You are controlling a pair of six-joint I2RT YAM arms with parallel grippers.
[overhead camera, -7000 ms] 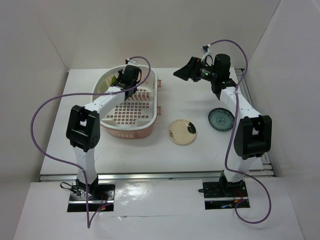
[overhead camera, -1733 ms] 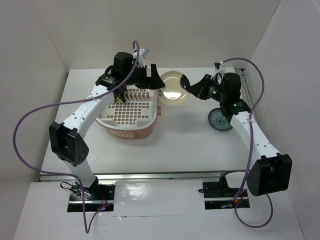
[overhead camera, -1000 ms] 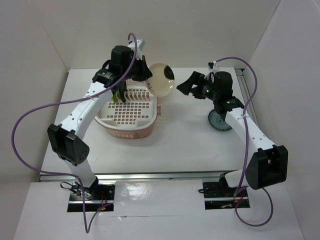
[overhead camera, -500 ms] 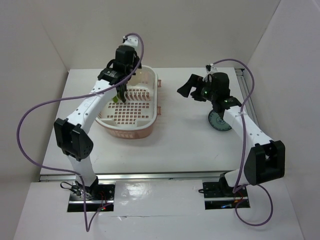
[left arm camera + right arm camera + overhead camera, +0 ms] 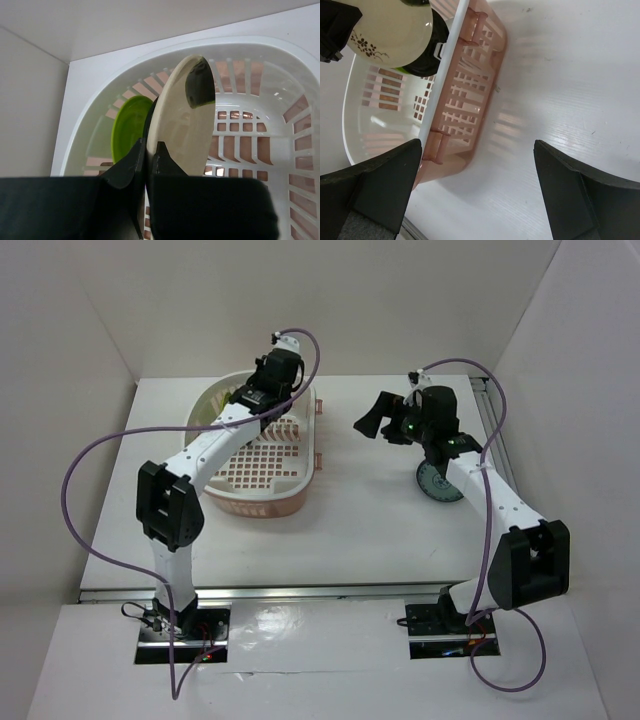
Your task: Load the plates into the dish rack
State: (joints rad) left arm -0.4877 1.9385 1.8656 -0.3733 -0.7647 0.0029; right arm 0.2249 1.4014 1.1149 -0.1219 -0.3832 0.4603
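The slots [image 5: 225, 146] beside the black plate are empty, so the left gripper needs to move down into the dish rack [image 5: 280, 50] next and release the cream plate at those slots.
My left gripper [image 5: 150, 145] is shut on the lower edge of the cream plate [image 5: 185, 125] with a dark spot. It holds the plate on edge above the dish rack [image 5: 280, 50], near the lime green plate [image 5: 127, 127]. A thin black plate edge [image 5: 149, 112] shows between the two. In the top view the left gripper [image 5: 262, 395] is over the rack's far end [image 5: 290, 495]. My right gripper [image 5: 375, 420] is open and empty above the table right of the rack. The teal-blue plate [image 5: 440, 483] lies flat on the table under the right arm.
The right wrist view shows the rack's salmon side and handle [image 5: 470, 75], the cream plate [image 5: 390, 25] above it, and white table between my open fingers [image 5: 555, 175]. White walls enclose the table on three sides.
My left arm took the cream plate from the right gripper in mid-air, swung it left and is now lowering it towards the rack. My right gripper opened and moved slightly left.
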